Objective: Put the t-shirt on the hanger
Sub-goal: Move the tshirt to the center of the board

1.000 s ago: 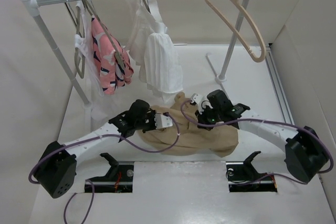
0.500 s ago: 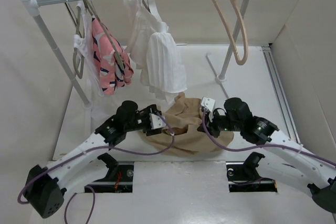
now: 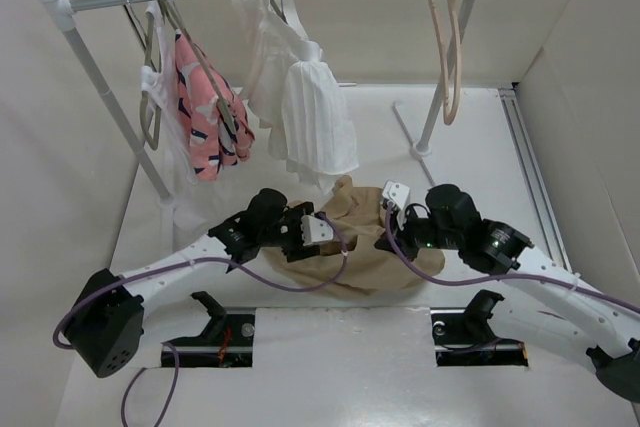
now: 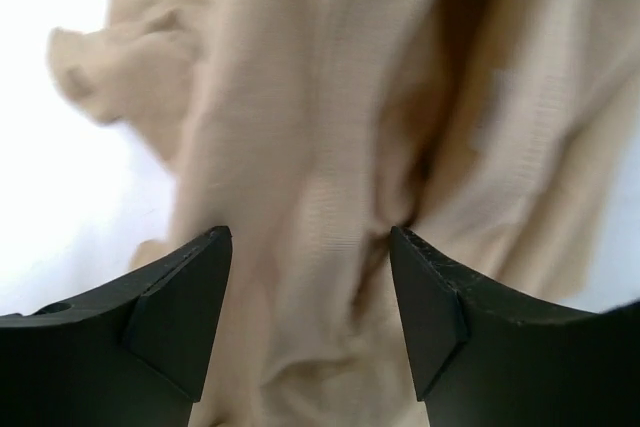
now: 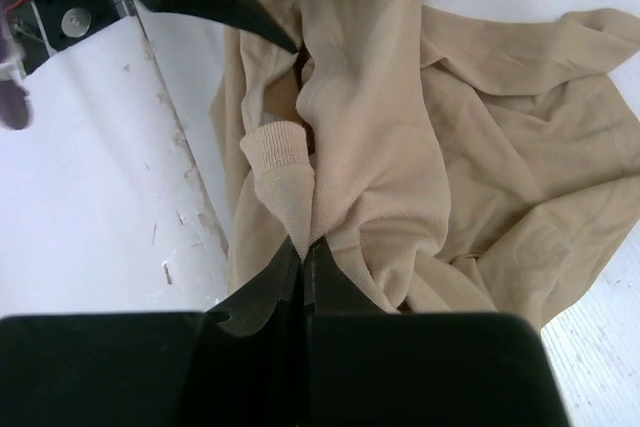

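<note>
The ribbed collar's fold runs between the open fingers of my left gripper. I need to lower that gripper until its fingers are on both sides of the fold and close on it.
The tan t-shirt lies crumpled on the white table between my two arms. My left gripper hovers at its left part, open, with folds of the t-shirt below and beyond my left gripper and nothing pinched. My right gripper is on the shirt's right part. In the right wrist view my right gripper is shut on a raised fold of the t-shirt beside a ribbed cuff. The pale pink hanger hangs empty from the rail at the right, seen almost edge-on.
On the rail hang a pink patterned garment and a white ribbed top on grey hangers. The rack's right post and its foot stand behind the shirt. White walls close in on both sides.
My left gripper has opened and let go of the shirt. My right arm has swung its elbow nearer, still holding the fold. The hanger has turned from face-on to edge-on.
</note>
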`<state>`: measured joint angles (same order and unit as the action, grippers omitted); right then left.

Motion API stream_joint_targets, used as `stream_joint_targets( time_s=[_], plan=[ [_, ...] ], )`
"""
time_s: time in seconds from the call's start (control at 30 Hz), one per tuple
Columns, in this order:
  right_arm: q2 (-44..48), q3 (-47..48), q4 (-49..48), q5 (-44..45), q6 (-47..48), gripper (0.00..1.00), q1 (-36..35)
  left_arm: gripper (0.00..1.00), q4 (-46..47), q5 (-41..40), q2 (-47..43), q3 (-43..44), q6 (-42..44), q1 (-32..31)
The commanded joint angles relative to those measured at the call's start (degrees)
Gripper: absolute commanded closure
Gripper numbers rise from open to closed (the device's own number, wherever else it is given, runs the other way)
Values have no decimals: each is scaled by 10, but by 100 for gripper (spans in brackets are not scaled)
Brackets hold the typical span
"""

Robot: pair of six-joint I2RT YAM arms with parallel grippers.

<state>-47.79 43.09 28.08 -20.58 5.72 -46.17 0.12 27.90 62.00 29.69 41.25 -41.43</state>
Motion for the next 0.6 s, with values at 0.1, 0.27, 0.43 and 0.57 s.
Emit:
stream_joint_targets(
  time_s=[0.1,0.27,0.43,0.57],
  plan=[
    [43,11,-17,4,-24,100,-4,39,64,-59,48,-1,-31,-1],
    [49,17,5,27,-24,100,-4,39,70,-46,71,-9,-20,-15],
    [54,17,10,40,-30,100,-4,98,55,-65,65,-2,-25,-15],
    [74,7,44,129,-66,100,-4,100,7,-72,27,38,-49,3]
  ],
)
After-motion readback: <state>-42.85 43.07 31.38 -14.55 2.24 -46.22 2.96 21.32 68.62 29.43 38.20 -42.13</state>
